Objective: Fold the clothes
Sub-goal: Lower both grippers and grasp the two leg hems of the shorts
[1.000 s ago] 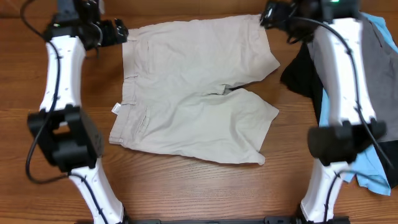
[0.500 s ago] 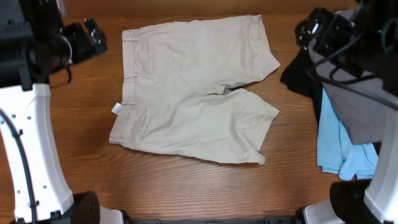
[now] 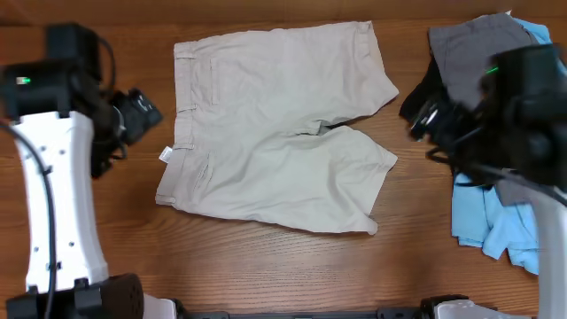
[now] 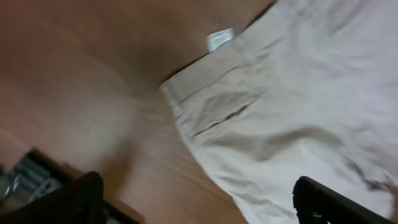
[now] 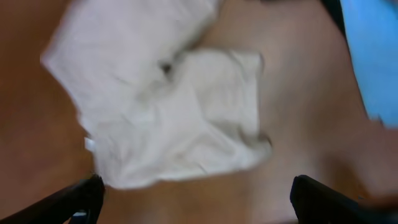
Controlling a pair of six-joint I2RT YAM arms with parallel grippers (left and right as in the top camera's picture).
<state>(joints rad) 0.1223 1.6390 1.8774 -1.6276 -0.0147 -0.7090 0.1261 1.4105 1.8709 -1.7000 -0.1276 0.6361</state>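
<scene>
My right gripper moves down, back and to the left in the overhead view onto the near leg's hem corner (image 3: 370,228) next, as it juts onto bare wood.
The beige shorts (image 3: 275,133) lie flat on the wooden table, waistband to the left, legs to the right, with a white label (image 3: 165,155) at the waistband's left edge. They also show in the left wrist view (image 4: 292,106) and the right wrist view (image 5: 161,118). My left gripper (image 3: 142,113) is open and empty, raised left of the waistband; its fingers frame the lower waistband corner (image 4: 196,205). My right gripper (image 3: 425,120) is open and empty, raised right of the shorts' legs, above bare wood in its own view (image 5: 196,202).
A pile of garments lies at the right: a grey one (image 3: 474,44), a black one (image 3: 425,93) and a light-blue one (image 3: 492,226); the light-blue one also shows in the right wrist view (image 5: 373,56). The table's near edge shows in the left wrist view (image 4: 37,168).
Both arms have pulled back from the far edge of the shorts toward the table's middle and risen. The shorts have not moved. More of the grey garment shows at the right.
</scene>
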